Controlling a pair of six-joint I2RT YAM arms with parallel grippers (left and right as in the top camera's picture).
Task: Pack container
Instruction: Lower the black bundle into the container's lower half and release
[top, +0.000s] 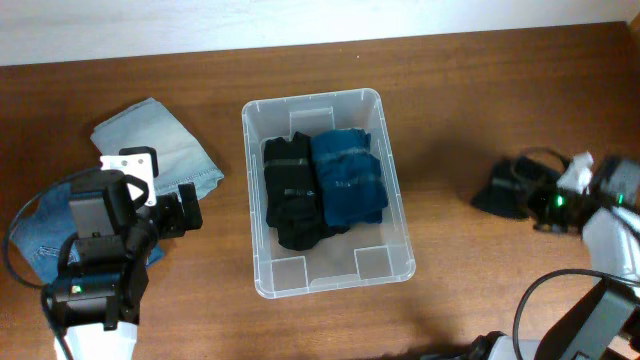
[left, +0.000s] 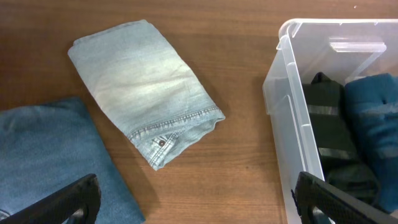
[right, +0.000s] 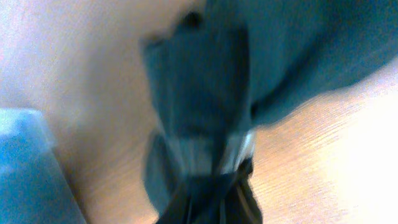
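The container's near end (top: 331, 258) has a bare bottom, so my right gripper should next lift the garment over the container's side and lower it there.
The clear plastic container (top: 259, 196) stands mid-table and holds a black folded garment (top: 291, 190) beside a blue folded garment (top: 349, 176). My left gripper (top: 183, 212) is open and empty, just left of the container and above bare table. In the left wrist view the left gripper (left: 199, 200) spans bare wood, with the container wall (left: 287, 112) at right. My right gripper (top: 532, 200) is far right, shut on a dark grey garment (top: 503, 188). The right wrist view is blurred. It shows that dark garment (right: 199, 99) bunched at the jaws (right: 211, 202).
A folded light-blue denim piece (top: 158, 146) lies at the back left and also shows in the left wrist view (left: 144, 87). A darker blue denim piece (top: 38, 232) lies under my left arm and at the lower left of the left wrist view (left: 50, 155). A wall runs along the table's far edge.
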